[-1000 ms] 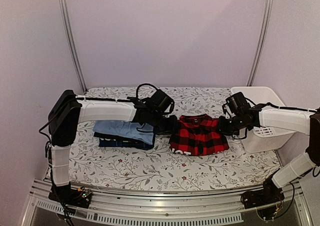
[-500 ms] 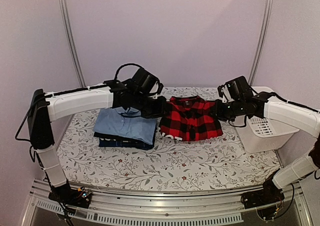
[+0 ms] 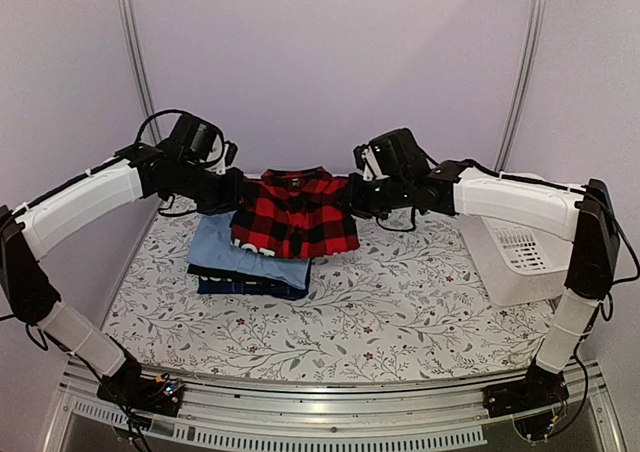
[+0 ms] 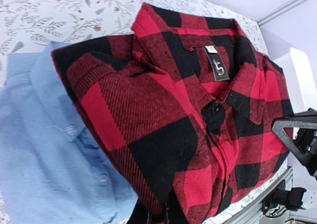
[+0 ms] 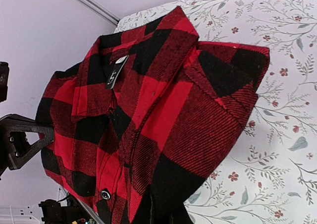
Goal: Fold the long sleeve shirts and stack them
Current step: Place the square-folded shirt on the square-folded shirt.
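The light blue shirt lies below my right gripper, to its left in the top view, so my right gripper will next go that way, lower the flannel [image 4: 188, 120] onto the shirt and release it.
The folded red-and-black checked flannel shirt [image 3: 296, 214] hangs in the air, held by its two side edges. My left gripper [image 3: 237, 191] is shut on its left edge and my right gripper [image 3: 352, 196] is shut on its right edge. The flannel's lower part overlaps the light blue collared shirt [image 3: 228, 250], which lies folded on top of the dark navy garment [image 3: 248, 287]. From the left wrist, the flannel [image 4: 188, 120] shows its collar and label above the light blue shirt [image 4: 44, 144]. From the right wrist, the flannel [image 5: 148, 115] is pinched between my fingers.
A white plastic basket [image 3: 527, 262] stands at the right edge of the floral tablecloth [image 3: 400, 302]. Metal frame posts [image 3: 135, 62] rise at the back corners. The opposite gripper shows in each wrist view past the flannel's far edge.
Both arms have lifted the flannel off the table and carried it up and to the left, from beside the basket to above the light blue shirt stack.
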